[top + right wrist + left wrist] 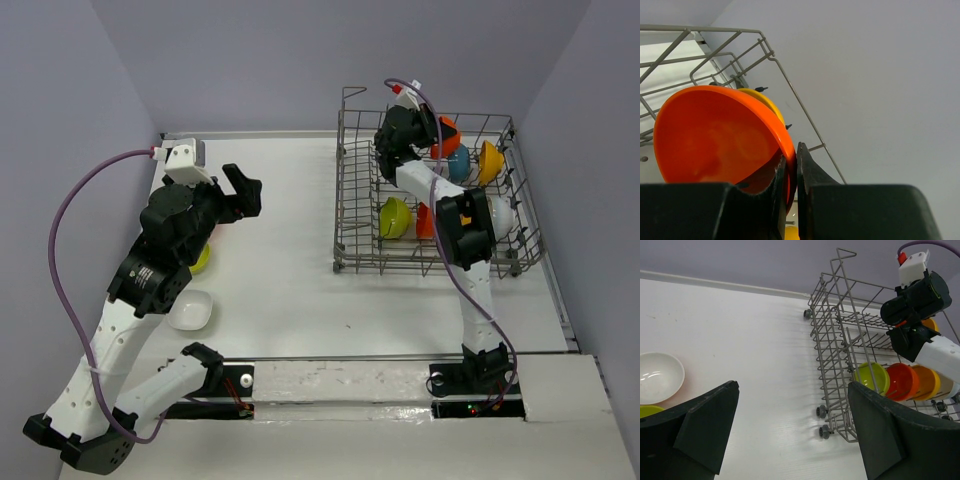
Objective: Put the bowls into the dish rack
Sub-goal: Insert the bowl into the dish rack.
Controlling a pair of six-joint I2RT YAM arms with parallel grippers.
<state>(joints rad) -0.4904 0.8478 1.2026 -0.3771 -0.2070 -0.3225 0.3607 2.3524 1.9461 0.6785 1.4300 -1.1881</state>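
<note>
The free slot beside the blue bowl (459,164) lies below, so next my right gripper should shift left in the top view, clear of the blue bowl, lower and release.
The grey wire dish rack (352,200) stands at the right of the table. My right gripper (791,160) is shut on the rim of a red-orange bowl (715,135), held tilted over the rack's far side (447,133), with an orange-yellow bowl (766,102) just behind it. Standing in the rack are a lime green bowl (395,217), a red-orange bowl (425,222), a white bowl (502,213) and a blue bowl (459,164). My left gripper (245,190) hangs open and empty (792,390) above the table, left of the rack.
On the table at the left lie a white bowl (190,312) and a lime green bowl (204,258), the latter partly under my left arm. The left wrist view shows a white bowl (657,376) and the rack's near corner (832,430). Walls enclose the table.
</note>
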